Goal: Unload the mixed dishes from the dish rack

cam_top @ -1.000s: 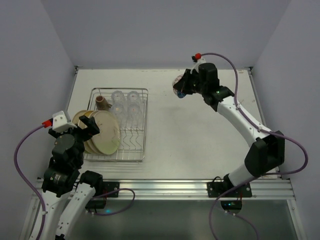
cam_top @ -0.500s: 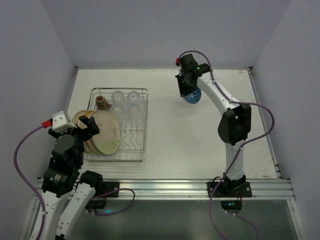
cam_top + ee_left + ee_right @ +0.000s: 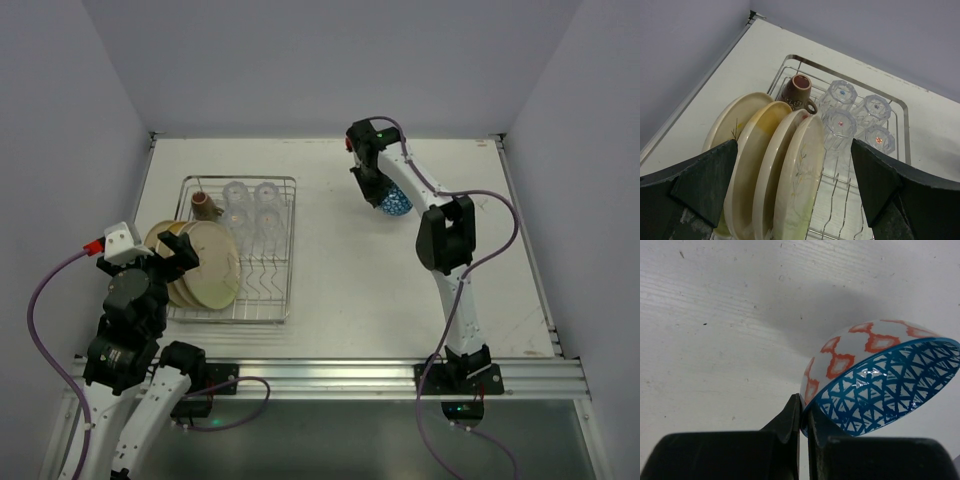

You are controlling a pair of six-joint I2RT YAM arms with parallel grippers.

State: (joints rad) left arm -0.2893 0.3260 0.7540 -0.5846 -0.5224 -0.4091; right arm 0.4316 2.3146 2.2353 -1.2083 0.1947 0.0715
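Note:
The tilted bowl hangs just above the clear tabletop, so my right gripper will lower it there next and release the bowl's rim.
The silver wire dish rack point(image 3: 282, 296) stands on the table's left side. It holds several cream plates point(image 3: 205, 265) point(image 3: 790, 175) on edge, several clear glasses point(image 3: 252, 212) point(image 3: 855, 120) and a brown mug point(image 3: 206, 205) point(image 3: 799, 92). My left gripper point(image 3: 172, 252) point(image 3: 795, 200) hovers open over the plates, one finger on each side of the stack, touching nothing. Far right of the rack, my right gripper point(image 3: 378, 192) point(image 3: 804, 420) is shut on the rim of the blue-patterned bowl point(image 3: 392, 199) point(image 3: 880, 385), tilted just above the table.
Purple walls close in the table on the left, back and right. A metal rail point(image 3: 330, 375) with both arm bases runs along the near edge. The right arm point(image 3: 445, 250) stretches up across the table's right half.
The right arm has swung the bowl slightly rightward and lowered it toward the table at the back centre, with the bowl now tilted. The left arm has not moved.

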